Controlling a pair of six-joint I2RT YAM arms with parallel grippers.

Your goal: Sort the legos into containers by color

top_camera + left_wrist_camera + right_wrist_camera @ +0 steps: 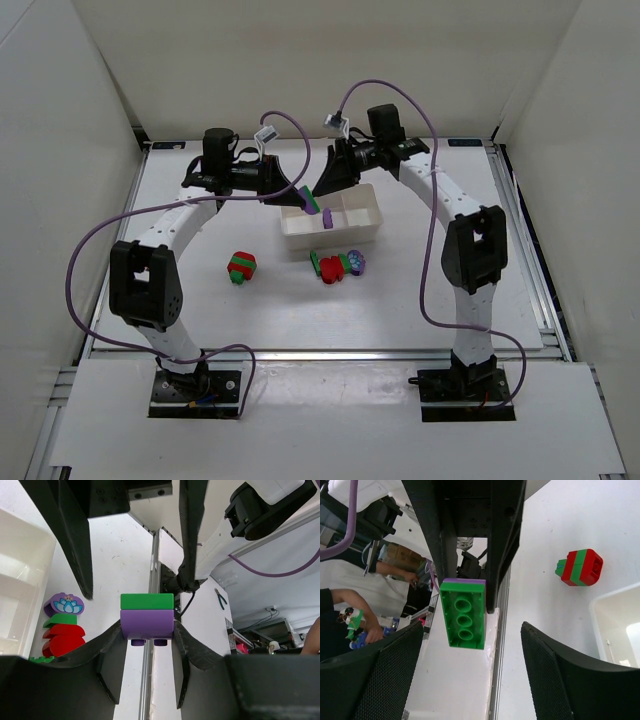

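Next, my left gripper pulls the purple brick away from the green one, then lowers over the tray's middle (329,220) to release it, since a purple piece lies there.
My left gripper (300,195) hangs above the left end of the white tray (352,238), shut on a two-brick stack (308,198). In the left wrist view the fingers (112,650) clamp the purple brick (147,623), with a green brick (147,601) stuck to it. My right gripper (322,185) faces this stack from the other side. In the right wrist view its mesh-padded fingers (375,675) stand wide apart around the green brick's hollow underside (464,612) without touching it. A small purple piece (327,215) shows at the tray's middle.
A red-and-green stack (241,267) lies on the table left of the tray, also seen in the right wrist view as the red-green stack (580,567). A cluster of green, red and purple flower-printed pieces (337,265) lies just in front of the tray. Purple cables arch over both arms.
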